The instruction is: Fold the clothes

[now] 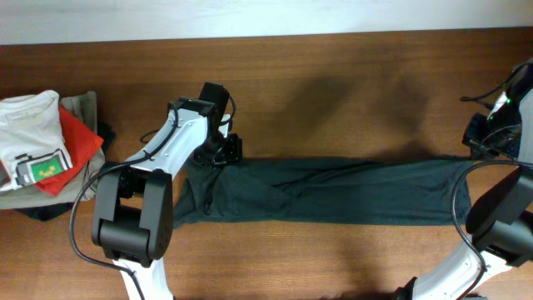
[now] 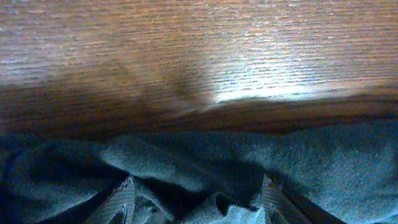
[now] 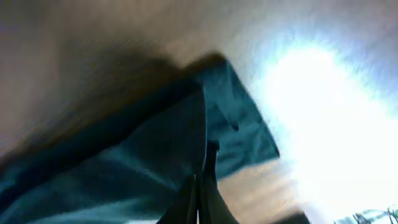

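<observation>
The robot's right gripper next needs to go back down over the T-shirt's flat end [image 1: 455, 193] [image 3: 244, 132], which is below and back from the gripper, to let go of the T-shirt's edge that hangs lifted.
The dark green T-shirt [image 1: 333, 192] lies stretched in a long narrow band across the wooden table [image 1: 350, 92]; no print shows. My left gripper [image 1: 218, 152] sits at the band's left end. In the left wrist view its fingers [image 2: 199, 208] are spread wide, pressed down into the cloth [image 2: 336, 162], with a bunched fold between them. My right gripper [image 1: 481, 143] is at the band's right end. In the right wrist view its fingers [image 3: 202, 180] are closed together on an edge of the cloth [image 3: 124, 168], which hangs lifted off the table.
A pile of folded garments lies at the far left: a white shirt with a green patch [image 1: 33, 142], a red one [image 1: 79, 142] and a khaki one [image 1: 83, 104]. A white wall runs along the table's back edge.
</observation>
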Motion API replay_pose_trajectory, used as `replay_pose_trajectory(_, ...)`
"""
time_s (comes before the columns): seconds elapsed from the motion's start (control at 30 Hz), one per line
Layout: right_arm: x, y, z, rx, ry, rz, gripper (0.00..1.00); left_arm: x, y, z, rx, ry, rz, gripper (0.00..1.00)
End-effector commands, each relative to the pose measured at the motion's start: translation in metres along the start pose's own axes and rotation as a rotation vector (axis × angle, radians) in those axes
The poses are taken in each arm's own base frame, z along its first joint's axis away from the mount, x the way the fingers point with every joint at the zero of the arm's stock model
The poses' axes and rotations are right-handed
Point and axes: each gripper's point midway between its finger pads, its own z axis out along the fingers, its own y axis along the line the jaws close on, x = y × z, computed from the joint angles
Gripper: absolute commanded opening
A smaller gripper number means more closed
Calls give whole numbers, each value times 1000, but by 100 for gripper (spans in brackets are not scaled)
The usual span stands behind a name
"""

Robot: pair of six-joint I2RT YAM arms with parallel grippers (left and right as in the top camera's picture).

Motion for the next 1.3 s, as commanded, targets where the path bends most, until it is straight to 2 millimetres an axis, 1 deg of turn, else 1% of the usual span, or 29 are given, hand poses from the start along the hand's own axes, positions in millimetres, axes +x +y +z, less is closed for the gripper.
replay_pose_trajectory(0.0,-47,37,-16,-201,-208,-12,4,0,-3,-4,14,-8,-7,65)
replay_pose_trajectory(0.03,-72,62,-31,-349,-316,-41,4,0,-3,-4,13,-7,-7,65)
replay_pose_trajectory(0.07,-86,79,-43,-450,-381,-71,4,0,-3,-4,13,-6,-7,65)
replay_pose_trajectory(0.1,-93,94,-55,-533,-426,-103,4,1,-3,-4,13,-4,-7,65)
replay_pose_trajectory(0.13,-97,104,-61,-566,-452,-127,4,1,-3,-4,13,-5,-7,65)
replay_pose_trajectory(0.2,-90,114,-59,-551,-444,-191,4,1,-2,-4,13,-4,-7,65)
replay_pose_trajectory(0.23,-86,112,-52,-500,-426,-203,4,1,-2,-4,13,-4,-7,65)
replay_pose_trajectory(0.3,-75,77,-31,-274,-358,-152,4,1,-2,-4,13,-4,-7,65)
replay_pose_trajectory(0.33,-68,52,-22,-136,-317,-116,4,1,-3,-4,13,-5,-7,65)
replay_pose_trajectory(0.4,-53,15,-15,25,-249,-28,4,1,-2,-4,12,-5,-7,65)
replay_pose_trajectory(0.43,-41,-2,-12,74,-197,12,4,0,-3,-4,13,-7,-7,65)
replay_pose_trajectory(0.5,-20,-17,-6,92,-103,31,4,0,-3,-4,13,-7,-6,65)
replay_pose_trajectory(0.53,-11,-21,-2,99,-64,34,4,0,-3,-4,13,-7,-7,65)
replay_pose_trajectory(0.57,2,-28,6,127,-6,35,4,0,-3,-4,14,-7,-7,65)
replay_pose_trajectory(0.63,20,-49,19,225,63,94,4,0,-3,-4,13,-7,-7,65)
replay_pose_trajectory(0.7,38,-74,31,321,114,205,4,0,-3,-4,13,-7,-7,65)
replay_pose_trajectory(0.77,49,-86,42,330,153,252,4,0,-3,-4,14,-8,-6,65)
replay_pose_trajectory(0.83,63,-106,54,371,186,342,4,0,-3,-4,13,-8,-3,65)
replay_pose_trajectory(0.87,66,-107,59,353,199,359,4,0,-3,-4,14,-8,-3,65)
replay_pose_trajectory(0.9,67,-105,61,328,206,368,4,0,-3,-4,14,-8,-3,65)
replay_pose_trajectory(0.93,68,-104,62,323,213,368,8,0,-3,-4,13,-8,-3,66)
replay_pose_trajectory(0.97,70,-104,62,325,219,366,31,1,-3,-4,13,-4,-4,70)
replay_pose_trajectory(1.0,71,-105,61,327,224,365,48,2,-2,-4,11,-1,-4,71)
replay_pose_trajectory(1.03,72,-105,61,330,227,364,50,2,-2,-4,10,2,-5,71)
replay_pose_trajectory(1.1,71,-101,62,302,227,354,50,3,-2,-4,10,5,-5,72)
replay_pose_trajectory(1.17,57,-68,71,86,207,232,52,5,-1,-4,7,14,-7,73)
replay_pose_trajectory(1.2,45,-41,73,-89,173,137,54,6,-1,-4,6,17,-8,73)
replay_pose_trajectory(1.23,40,-24,76,-193,149,77,53,6,-1,-4,6,18,-8,73)
replay_pose_trajectory(1.27,44,-25,83,-185,158,78,53,7,-1,-4,6,19,-8,73)
